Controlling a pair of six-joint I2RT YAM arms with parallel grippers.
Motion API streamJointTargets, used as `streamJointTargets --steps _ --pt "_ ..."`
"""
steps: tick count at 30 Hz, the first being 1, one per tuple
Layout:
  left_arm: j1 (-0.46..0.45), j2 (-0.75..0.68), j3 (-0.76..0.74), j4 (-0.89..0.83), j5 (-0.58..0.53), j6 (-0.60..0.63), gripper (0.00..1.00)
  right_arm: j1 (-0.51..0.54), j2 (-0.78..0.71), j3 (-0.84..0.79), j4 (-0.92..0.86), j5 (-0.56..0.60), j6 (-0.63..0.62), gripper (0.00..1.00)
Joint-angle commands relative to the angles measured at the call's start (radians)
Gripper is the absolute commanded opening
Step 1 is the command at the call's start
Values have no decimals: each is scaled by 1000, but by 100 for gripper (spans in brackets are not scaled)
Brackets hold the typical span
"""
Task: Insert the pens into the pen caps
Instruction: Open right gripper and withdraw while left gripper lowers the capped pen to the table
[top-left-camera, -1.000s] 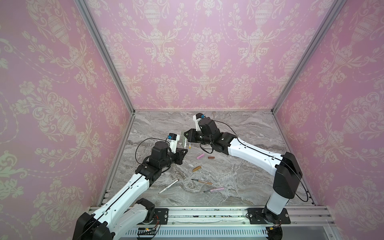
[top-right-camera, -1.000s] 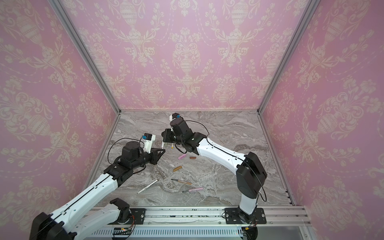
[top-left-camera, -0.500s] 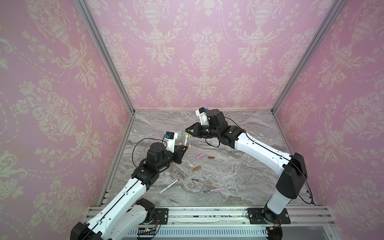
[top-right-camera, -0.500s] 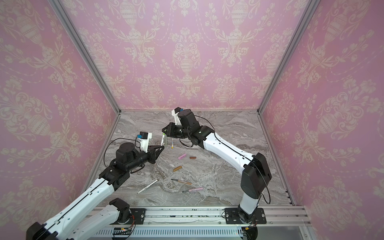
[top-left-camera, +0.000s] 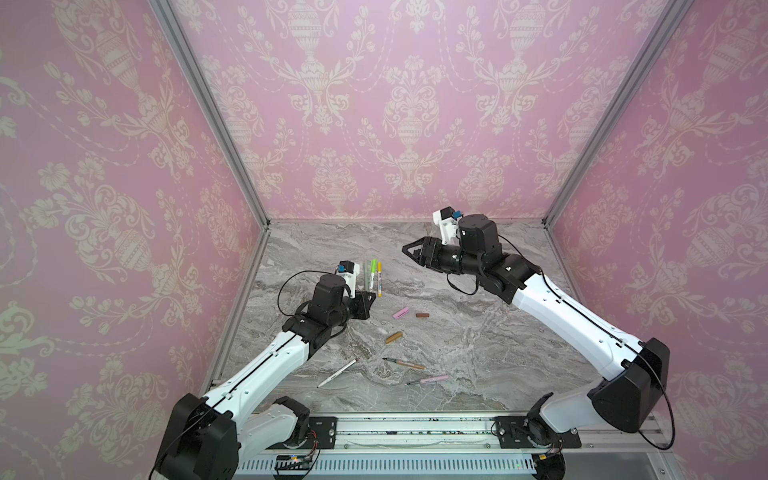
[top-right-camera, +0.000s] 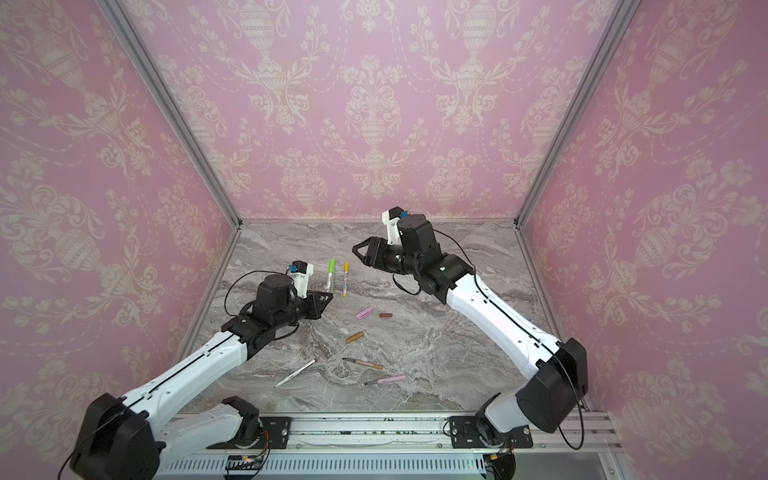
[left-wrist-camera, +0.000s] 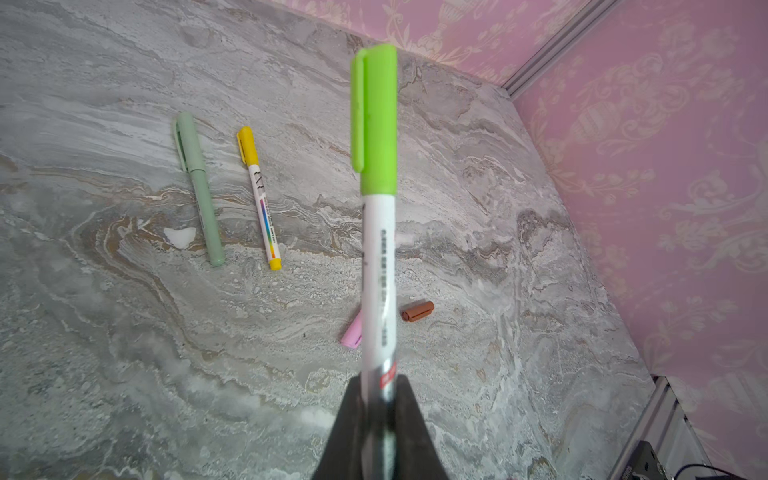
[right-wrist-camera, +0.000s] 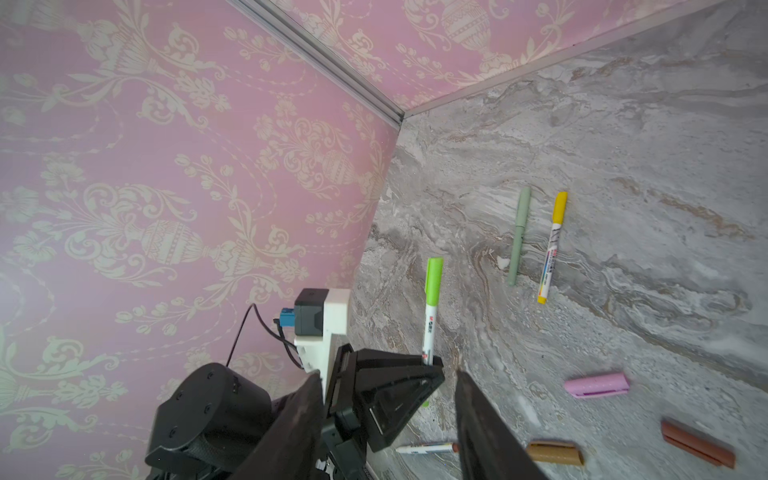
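Observation:
Bare marble beside the yellow-capped white pen lies below my left gripper: next I tip the gripper downward and lower it there to release the already capped pen.
My left gripper (left-wrist-camera: 376, 386) is shut on the lower barrel of a white pen (left-wrist-camera: 376, 270), which is held level, pointing to the back, with the lime green cap (left-wrist-camera: 374, 116) on its tip. In both top views this pen (top-left-camera: 373, 272) (top-right-camera: 331, 274) points back from the left gripper (top-left-camera: 368, 301). My right gripper (top-left-camera: 409, 251) (right-wrist-camera: 386, 374) hangs open and empty to the right of it, apart from the cap. A sage-green capped pen (left-wrist-camera: 199, 187) and a yellow-capped white pen (left-wrist-camera: 259, 199) lie side by side behind.
Loose on the marble lie a pink cap (top-left-camera: 401, 312), a dark brown cap (top-left-camera: 422, 315) and a tan cap (top-left-camera: 393, 337). Nearer the front lie an uncapped white pen (top-left-camera: 337, 372), tan pen (top-left-camera: 405, 363) and pink pen (top-left-camera: 428, 379). Pink walls close three sides.
My right gripper has opened, let go of the lime green cap and drawn back to the right. The left gripper still holds the capped pen level.

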Motion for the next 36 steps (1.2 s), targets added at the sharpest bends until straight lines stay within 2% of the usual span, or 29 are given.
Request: streamJointTargets --steps 1,7,16,25,36 --pt "-12 97 95 -56 -74 -58 2 -13 -4 -49 -43 50 -36 52" --pt "-47 316 219 -90 -134 -111 2 -34 18 -41 -83 70 -78 53" --pt "-109 570 367 -96 -219 -183 2 -99 27 -35 -120 70 -110 53" --pt "-128 724 464 -86 -248 -191 8 -156 32 -61 -107 30 -109 53" --pt "-128 829 530 -86 -248 -176 10 -188 46 -71 -91 1 -109 53"
